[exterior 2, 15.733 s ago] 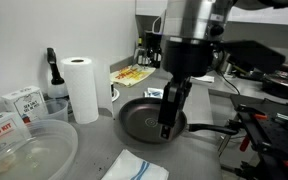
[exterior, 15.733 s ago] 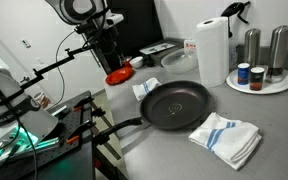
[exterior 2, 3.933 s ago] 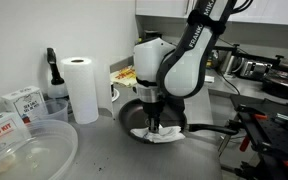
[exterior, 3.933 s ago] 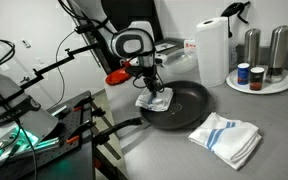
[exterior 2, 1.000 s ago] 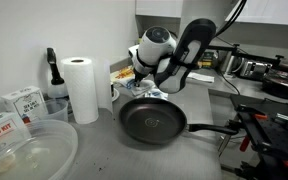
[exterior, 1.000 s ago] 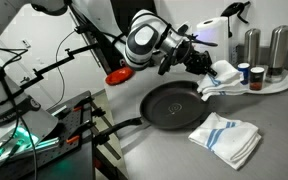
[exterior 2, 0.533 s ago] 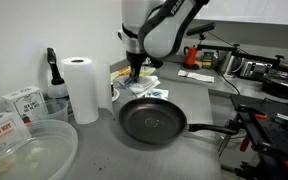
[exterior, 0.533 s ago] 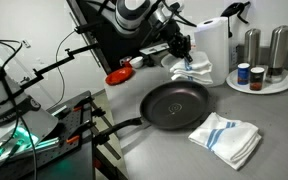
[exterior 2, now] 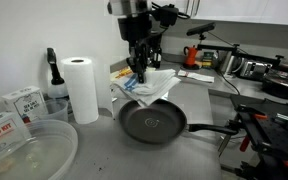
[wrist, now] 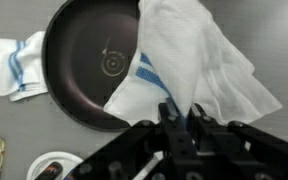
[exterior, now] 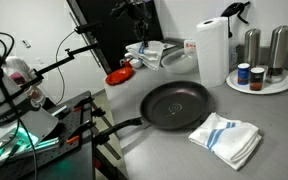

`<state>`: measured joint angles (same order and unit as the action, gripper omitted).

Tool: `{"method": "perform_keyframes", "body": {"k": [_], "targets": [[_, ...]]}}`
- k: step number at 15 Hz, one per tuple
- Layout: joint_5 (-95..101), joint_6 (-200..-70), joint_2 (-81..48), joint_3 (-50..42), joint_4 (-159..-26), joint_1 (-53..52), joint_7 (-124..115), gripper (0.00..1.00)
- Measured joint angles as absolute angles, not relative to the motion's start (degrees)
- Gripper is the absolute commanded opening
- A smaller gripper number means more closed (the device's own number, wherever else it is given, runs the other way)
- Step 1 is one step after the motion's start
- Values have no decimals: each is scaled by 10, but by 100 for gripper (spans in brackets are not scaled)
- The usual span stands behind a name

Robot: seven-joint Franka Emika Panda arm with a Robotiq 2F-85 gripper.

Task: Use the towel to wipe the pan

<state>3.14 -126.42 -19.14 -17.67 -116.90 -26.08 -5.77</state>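
My gripper moves down to the bare counter beside the pan next and releases the white towel, as that patch below it lies clear.
The black pan [exterior: 174,105] sits on the grey counter, its handle pointing toward the front edge; it also shows in another exterior view [exterior 2: 152,122] and in the wrist view [wrist: 99,60]. My gripper [exterior 2: 139,66] hangs high over the pan's far rim, shut on a white towel with a blue stripe [exterior 2: 150,86]. The towel [exterior: 147,52] dangles free in the air, not touching the pan. In the wrist view the gripper [wrist: 181,118] pinches the towel [wrist: 199,60] at its top corner, and the cloth spreads over the pan's edge.
A second striped towel [exterior: 227,137] lies folded on the counter near the pan. A paper roll [exterior: 212,50] and a round tray [exterior: 274,87] with shakers stand at the back. A red dish [exterior: 118,76] lies behind the pan. A clear plastic tub [exterior 2: 24,150] stands nearby.
My gripper has swung with the towel from beside the paper roll across to the pan's far side and risen. The pan has stayed put.
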Motion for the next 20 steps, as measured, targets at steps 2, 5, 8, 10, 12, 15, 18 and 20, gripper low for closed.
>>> {"method": "perform_keyframes", "body": {"k": [2, 5, 8, 10, 12, 15, 18, 20], "targets": [[-9, -1243, -177, -96, -1171, -220, -95, 3], [-68, -1256, -181, -7, -1178, -190, -140, 3], [-86, -1305, -200, 47, -1189, -189, -182, 3], [-86, -1345, -223, 68, -1196, -191, -203, 3], [-84, -1389, -252, 74, -1201, -193, -214, 3], [-80, -1456, -304, 69, -1202, -194, -218, 3], [-72, -1517, -358, 49, -1196, -195, -224, 3], [-70, -1544, -388, 33, -1186, -197, -227, 3]]}}
